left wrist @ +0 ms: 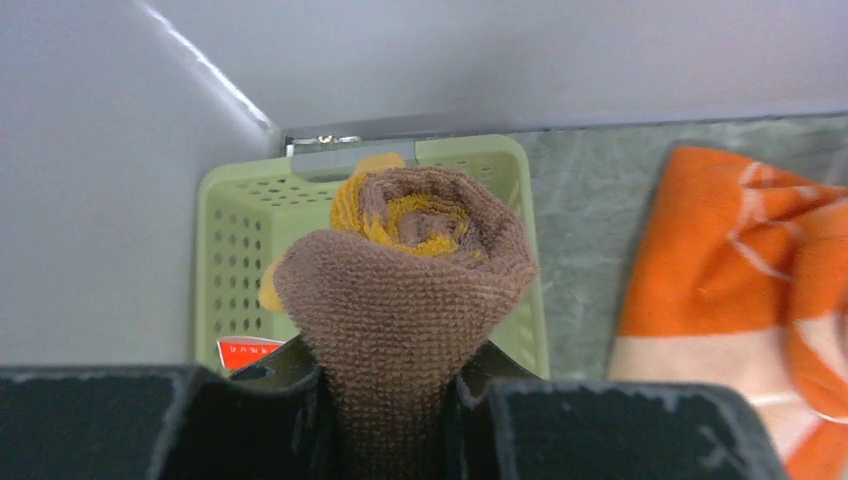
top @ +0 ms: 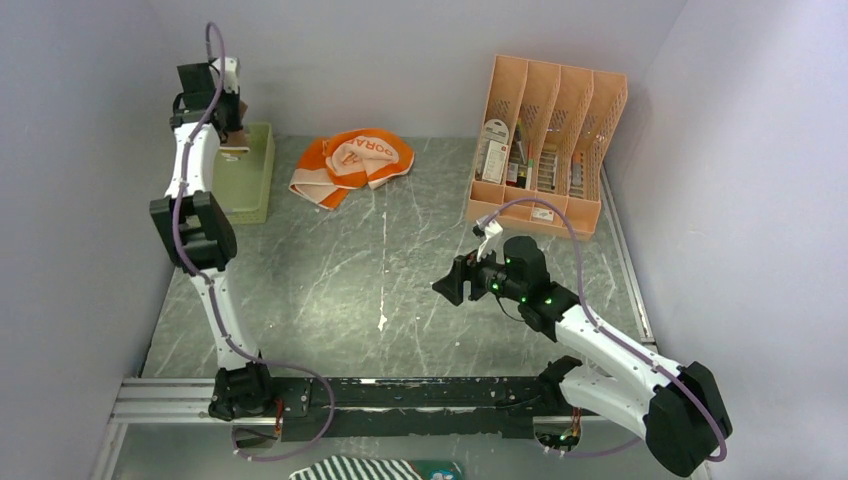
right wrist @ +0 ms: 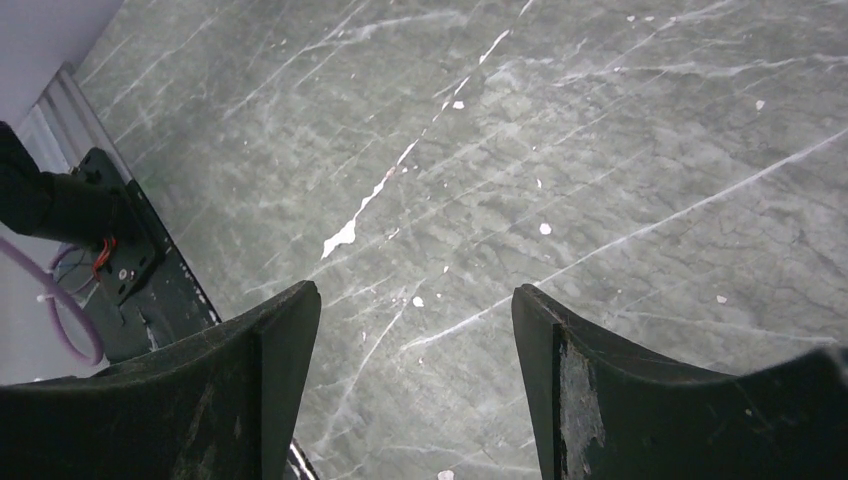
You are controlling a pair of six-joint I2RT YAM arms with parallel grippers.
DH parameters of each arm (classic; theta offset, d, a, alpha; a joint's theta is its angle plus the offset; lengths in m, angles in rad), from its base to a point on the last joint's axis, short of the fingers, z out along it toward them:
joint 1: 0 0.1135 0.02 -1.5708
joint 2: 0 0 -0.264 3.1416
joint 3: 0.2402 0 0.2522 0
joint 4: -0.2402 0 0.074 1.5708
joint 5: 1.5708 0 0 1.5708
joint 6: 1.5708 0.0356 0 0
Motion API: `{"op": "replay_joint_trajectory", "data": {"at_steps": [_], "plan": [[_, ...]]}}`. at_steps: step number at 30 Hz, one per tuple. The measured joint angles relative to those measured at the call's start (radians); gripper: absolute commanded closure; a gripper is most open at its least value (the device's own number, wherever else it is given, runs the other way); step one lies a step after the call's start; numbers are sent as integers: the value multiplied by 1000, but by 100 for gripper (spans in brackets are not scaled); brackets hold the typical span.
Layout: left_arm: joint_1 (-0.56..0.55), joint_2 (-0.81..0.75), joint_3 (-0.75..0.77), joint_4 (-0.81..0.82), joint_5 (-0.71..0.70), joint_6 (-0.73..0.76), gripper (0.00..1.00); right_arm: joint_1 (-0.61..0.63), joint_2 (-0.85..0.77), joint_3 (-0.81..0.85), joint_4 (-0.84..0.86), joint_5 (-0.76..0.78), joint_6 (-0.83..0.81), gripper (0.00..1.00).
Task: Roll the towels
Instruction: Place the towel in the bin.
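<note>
The roll still hangs above the basket's rim, so the robot's left gripper should next move down into the pale green basket and release the brown and yellow-tan towel (left wrist: 405, 270).
A rolled brown and yellow-tan towel (left wrist: 405, 270) is pinched in my left gripper (left wrist: 390, 375), its spiral end facing away, and hangs above the pale green basket (left wrist: 235, 190) in the back left corner. The top view shows that left gripper (top: 233, 135) over the basket (top: 258, 180). An orange-bordered towel (top: 355, 160) with a peach centre lies crumpled and unrolled on the table right of the basket; its orange edge (left wrist: 720, 290) also shows in the left wrist view. My right gripper (top: 450, 285) hovers open over bare marble near mid-table, with nothing between its fingers (right wrist: 415, 295).
A peach file organiser (top: 545, 140) with small items stands at the back right. A red-labelled item (left wrist: 248, 350) lies inside the basket. Grey walls close in on the left, back and right. The black rail (right wrist: 130, 270) runs along the near edge.
</note>
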Motion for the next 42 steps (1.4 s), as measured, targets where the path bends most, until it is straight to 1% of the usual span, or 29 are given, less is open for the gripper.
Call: {"op": "replay_joint_trajectory", "data": {"at_steps": [2, 5, 10, 13, 18, 19, 20, 23, 26, 27, 29, 30, 32, 33, 34, 38, 42], "plan": [[5, 97, 72, -2, 6, 36, 93, 3, -4, -1, -11, -6, -1, 29], [11, 185, 65, 2, 8, 74, 93, 7, -17, -7, -25, -13, -2, 29], [48, 200, -64, 10, 27, 79, 93, 13, -24, -16, -35, -16, -5, 29], [73, 212, -73, 18, 30, 97, 93, 16, -24, -16, -38, -15, -10, 29], [92, 228, -72, 52, 8, 169, 93, 18, -22, -25, -39, -15, -15, 29], [92, 232, -72, 61, -2, 187, 91, 18, -18, -30, -39, -15, -15, 29], [93, 235, -72, 67, -9, 198, 86, 19, -13, -33, -39, -16, -15, 29], [100, 242, -72, 96, -18, 211, 60, 19, 11, -39, -38, -19, -15, 29], [111, 243, -72, 132, -16, 208, 52, 19, 36, -39, -38, -23, -16, 29], [115, 243, -72, 143, -16, 205, 47, 20, 40, -39, -38, -23, -16, 29], [126, 243, -72, 169, -15, 199, 31, 20, 48, -39, -38, -23, -16, 29], [130, 243, -72, 178, -15, 196, 27, 20, 50, -39, -38, -23, -16, 29], [132, 242, -73, 203, -14, 188, 7, 20, 57, -39, -38, -24, -16, 29], [134, 242, -76, 219, -14, 183, 1, 20, 61, -39, -38, -24, -16, 29], [136, 240, -79, 230, -14, 182, 0, 20, 64, -39, -38, -26, -17, 29], [137, 217, -123, 280, -15, 165, 0, 22, 73, -39, -38, -31, -19, 29], [137, 163, -187, 337, -13, 142, 0, 23, 85, -39, -35, -40, -19, 29]]}}
